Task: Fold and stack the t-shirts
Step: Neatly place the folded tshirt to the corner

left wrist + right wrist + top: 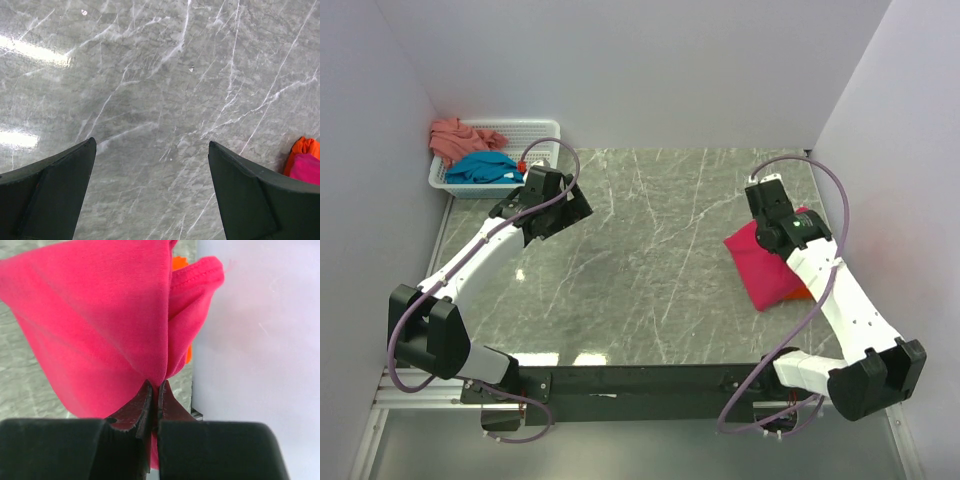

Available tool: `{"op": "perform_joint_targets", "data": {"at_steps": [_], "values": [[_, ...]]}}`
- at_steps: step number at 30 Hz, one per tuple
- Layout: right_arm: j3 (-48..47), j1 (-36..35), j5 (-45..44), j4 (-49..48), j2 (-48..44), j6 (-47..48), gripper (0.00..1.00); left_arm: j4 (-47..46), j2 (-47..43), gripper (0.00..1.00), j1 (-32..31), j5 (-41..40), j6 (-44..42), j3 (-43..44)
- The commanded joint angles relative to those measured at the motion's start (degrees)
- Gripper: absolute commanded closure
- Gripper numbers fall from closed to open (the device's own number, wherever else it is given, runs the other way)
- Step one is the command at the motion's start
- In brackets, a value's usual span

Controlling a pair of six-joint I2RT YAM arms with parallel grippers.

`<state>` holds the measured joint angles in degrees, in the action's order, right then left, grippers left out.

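The magenta-red shirt sticks out past the orange shirt (800,293) (188,354) toward the middle of the table, so my right gripper will move down and toward the wall beside it.
The folded magenta-red t-shirt (765,265) hangs from my right gripper at the right of the table over the orange t-shirt (802,293), of which only an edge shows. My right gripper (772,232) is shut on a fold of the magenta-red shirt (100,325), which bunches up from the jaws. Orange cloth (180,262) peeks behind it. The teal t-shirt (485,168) and the salmon-pink t-shirt (460,137) lie crumpled in the basket. My left gripper (552,212) is open and empty over bare table (152,145). The orange and magenta shirts (302,162) show at its far right.
A white mesh basket (535,130) stands at the back left corner by the wall. White walls close in the table on the left, back and right; the right wall (260,330) is close to my right gripper.
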<state>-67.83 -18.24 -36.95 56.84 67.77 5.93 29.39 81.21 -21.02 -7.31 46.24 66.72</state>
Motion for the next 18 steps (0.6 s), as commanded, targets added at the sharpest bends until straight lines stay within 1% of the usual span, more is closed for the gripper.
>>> {"op": "perform_joint_targets", "data": {"at_steps": [1,3,6,8,11,12,16,18], "values": [[-3.6,3.5,0.2,-1.9,-1.1,4.0,1.00,-1.3,-2.1,0.00,0.2,-0.9,-0.3,-0.4],[-5.3,5.3,1.1,-2.7,-0.7,5.8,1.00,-1.3,-2.1,0.01,0.2,-0.9,-0.3,-0.3],[-6.3,10.1,4.2,-4.9,-0.2,8.1,1.00,-1.1,-2.2,0.00,0.2,-1.4,-0.4,-0.1],[-5.3,14.1,7.7,-6.7,0.4,9.4,1.00,-0.9,-2.1,0.01,0.2,-1.8,-0.4,0.0],[-3.3,17.3,10.2,-8.9,2.9,10.2,1.00,-0.7,-1.9,0.01,0.2,-2.2,-0.4,0.3],[-2.8,19.5,11.0,-9.5,3.8,10.2,1.00,-0.7,-1.8,0.01,0.2,-2.2,-0.4,0.3],[-1.1,23.9,10.6,-12.6,10.2,10.1,1.00,-0.3,-1.4,0.01,0.3,-2.5,-0.5,0.8],[-0.6,26.4,10.1,-15.3,11.9,10.1,1.00,-0.3,-1.2,0.01,0.3,-2.6,-0.5,1.0]]}}
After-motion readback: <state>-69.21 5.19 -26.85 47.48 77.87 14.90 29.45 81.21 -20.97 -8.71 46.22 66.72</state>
